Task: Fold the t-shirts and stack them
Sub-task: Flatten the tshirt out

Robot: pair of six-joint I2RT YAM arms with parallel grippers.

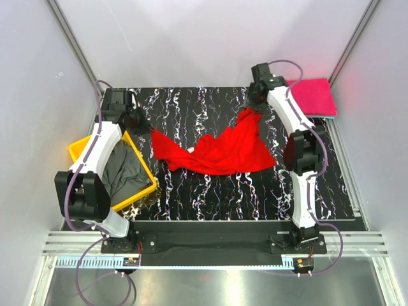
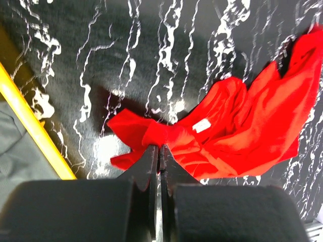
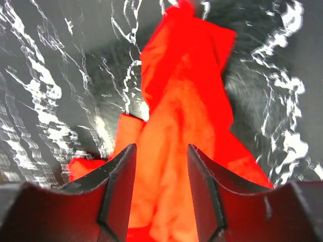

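Observation:
My right gripper draws back and down to the red t-shirt's near corner (image 1: 272,164) next, since that corner sticks out clear below the gripper toward the base.
A bright red t-shirt (image 1: 220,152) lies crumpled across the middle of the black marbled table, with its small white neck label (image 2: 202,126) showing. My left gripper (image 2: 160,147) is shut on the shirt's left corner, near the tray (image 1: 145,124). My right gripper (image 3: 161,148) is open at the shirt's far right end (image 1: 255,105). Red cloth (image 3: 181,101) runs between and below its parted fingers without being pinched. A dark grey t-shirt (image 1: 124,169) lies in the yellow tray. A magenta-pink t-shirt (image 1: 312,95) lies folded flat at the back right.
The yellow plastic tray (image 1: 80,148) stands at the table's left edge, beside my left arm; its rim (image 2: 30,126) shows in the left wrist view. White walls close in the back and both sides. A metal rail runs along the near edge.

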